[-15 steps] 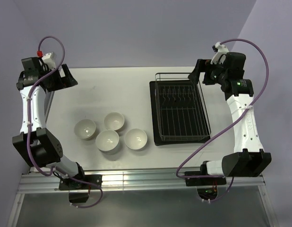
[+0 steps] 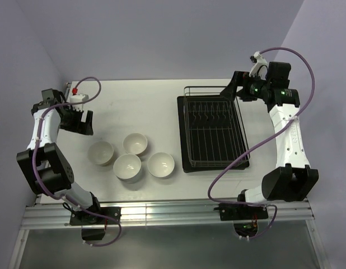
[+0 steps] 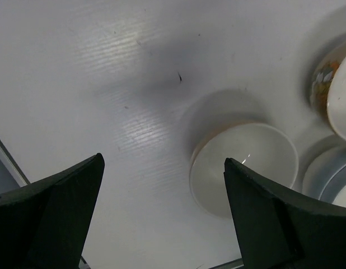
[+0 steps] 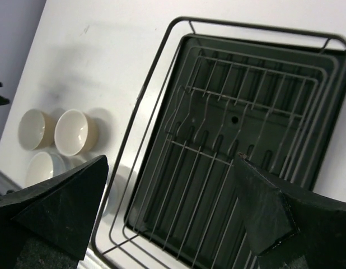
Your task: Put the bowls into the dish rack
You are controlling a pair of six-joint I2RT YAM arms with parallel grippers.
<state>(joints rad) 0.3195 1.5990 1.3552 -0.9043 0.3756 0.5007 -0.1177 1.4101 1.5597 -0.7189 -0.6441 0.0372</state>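
The wall-side rim of the nearest bowl [image 2: 90, 147] [image 3: 191, 168] comes between my left gripper's fingers next as it moves down and back. That rim is below the gripper, nearer my base.
Several small bowls sit grouped on the white table left of centre: one at the left [image 2: 101, 153], one behind [image 2: 135, 144], one in front [image 2: 127, 166], one at the right [image 2: 160, 165]. The dark wire dish rack [image 2: 184, 166] on its black tray stands at the right and holds nothing. My left gripper [image 2: 82, 124] is open and empty, just behind and left of the leftmost bowl [image 3: 243, 168], which shows by my right finger [image 3: 285, 224]. My right gripper [image 2: 232, 89] is open and empty above the rack's far edge, looking down on the rack [image 4: 257, 134].
The purple wall runs along the back and left of the table. A metal rail lines the table's near edge. In the right wrist view four bowls [image 4: 73, 131] lie left of the rack, one mostly hidden by the finger. A tan-sided bowl [image 3: 335, 95] shows at the right of the left wrist view.
My left arm has swung from the back-left corner forward and down toward the leftmost bowl. My right arm has shifted slightly over the rack's far edge.
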